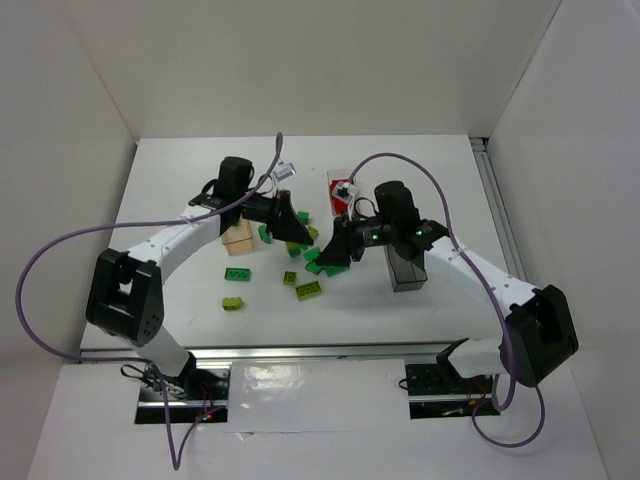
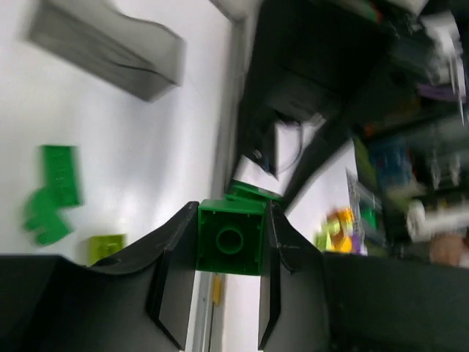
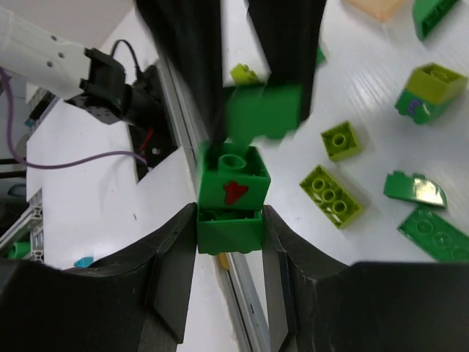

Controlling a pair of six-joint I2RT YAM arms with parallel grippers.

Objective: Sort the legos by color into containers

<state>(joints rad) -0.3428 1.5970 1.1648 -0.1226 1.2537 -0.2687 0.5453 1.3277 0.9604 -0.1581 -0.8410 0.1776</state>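
Note:
The dark green square brick needs to go to the left in the top view. My left gripper should swing it over the tan plastic box (image 1: 238, 239), turn its fingers down and release it.
My left gripper (image 1: 299, 231) (image 2: 231, 214) is shut on a dark green square brick (image 2: 230, 239), held above the table. My right gripper (image 1: 331, 254) (image 3: 230, 217) is shut on another dark green brick (image 3: 230, 229), with a green brick bearing a red mark (image 3: 233, 174) stacked on it. The two grippers meet tip to tip over the table's middle. Loose green bricks (image 1: 321, 268) and lime bricks (image 1: 308, 290) lie beneath them. The tan plastic box (image 1: 238, 239) stands left, the dark grey box (image 1: 405, 269) right, and the clear box (image 1: 343, 189), with red inside, behind.
A lime brick (image 1: 235, 303) lies alone at the front left. In the right wrist view, lime bricks (image 3: 330, 194) and green pieces (image 3: 415, 189) lie scattered to the right. White walls close in the table. The table's front rail (image 1: 300, 352) runs behind the arm bases.

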